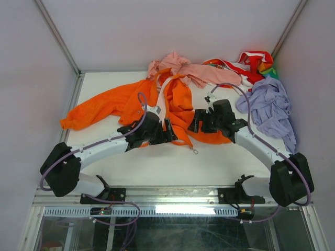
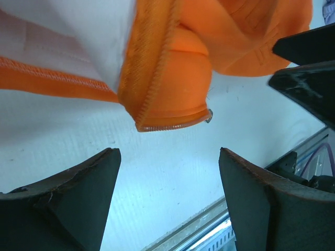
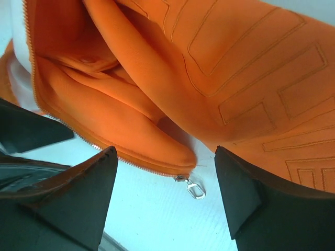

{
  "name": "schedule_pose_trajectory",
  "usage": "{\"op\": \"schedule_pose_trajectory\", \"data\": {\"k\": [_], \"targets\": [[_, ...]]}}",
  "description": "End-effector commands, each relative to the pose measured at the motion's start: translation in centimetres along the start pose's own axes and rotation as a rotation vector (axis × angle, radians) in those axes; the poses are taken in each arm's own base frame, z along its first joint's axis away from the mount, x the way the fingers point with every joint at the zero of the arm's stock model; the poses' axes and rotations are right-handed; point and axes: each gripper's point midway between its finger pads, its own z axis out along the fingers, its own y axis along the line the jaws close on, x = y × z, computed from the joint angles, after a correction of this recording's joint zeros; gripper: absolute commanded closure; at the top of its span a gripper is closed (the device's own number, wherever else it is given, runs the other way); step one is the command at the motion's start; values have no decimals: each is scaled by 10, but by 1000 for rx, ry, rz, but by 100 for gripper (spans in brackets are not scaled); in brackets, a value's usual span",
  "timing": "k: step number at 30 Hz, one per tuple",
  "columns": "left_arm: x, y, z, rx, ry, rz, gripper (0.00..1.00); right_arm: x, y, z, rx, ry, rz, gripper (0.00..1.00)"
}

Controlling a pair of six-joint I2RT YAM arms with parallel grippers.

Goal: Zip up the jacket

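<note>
I will next move my left gripper down toward the zipper pull (image 1: pixel 194 151), to its right in the top view, onto the bend of the jacket's front edge below, as that edge is unheld.
The orange jacket (image 1: pixel 112 102) lies open on the white table, its pale lining (image 1: pixel 163 90) showing down the middle. Its metal zipper pull (image 1: pixel 194 151) lies on the table at the bottom of the right front edge, and shows in the right wrist view (image 3: pixel 194 189) below the zipper teeth. My left gripper (image 1: pixel 168 130) is open and empty by the lower part of the jacket's right front edge (image 2: pixel 167 112). My right gripper (image 1: pixel 194 121) is open and empty over the right front panel (image 3: pixel 251 89), its fingers either side of the pull.
A pale pink garment (image 1: pixel 180 68) lies behind the jacket. A red, white and green garment (image 1: pixel 254 63) sits at the back right. A lilac garment (image 1: pixel 272 110) lies along the right side. The table's metal front edge (image 1: pixel 172 194) runs near the arm bases.
</note>
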Motion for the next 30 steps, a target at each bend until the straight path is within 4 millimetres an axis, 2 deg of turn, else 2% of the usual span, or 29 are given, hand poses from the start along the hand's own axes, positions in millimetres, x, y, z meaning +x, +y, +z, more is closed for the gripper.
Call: {"op": "schedule_pose_trajectory", "data": {"k": [1,4,11,13,14,16,21,24,28,30], "targets": [[-20,-41,16,190,-151,-176,22,-40,19,-10,-60,-181,-16,23],[-13,-42,35,177,-178,-177,24,-36,18,-8,-65,-170,-35,22],[-26,-48,70,161,-271,-145,28,-29,20,-13,-97,-178,-57,22],[-29,-48,79,147,-286,-120,34,-27,21,-15,-105,-180,-62,22],[-32,-48,79,138,-297,-111,41,-26,22,-17,-108,-185,-65,22],[-44,-52,69,142,-336,-68,60,-26,23,-21,-117,-193,-78,23],[-80,-71,23,245,-401,99,94,-24,38,-31,-197,-195,-155,23],[-92,-81,-7,400,-354,196,100,-29,56,-41,-292,-231,-246,23],[-108,-90,-56,558,-339,341,100,-38,80,-54,-415,-277,-341,24],[-109,-95,-73,600,-315,424,100,-42,92,-60,-479,-306,-377,25]]}}
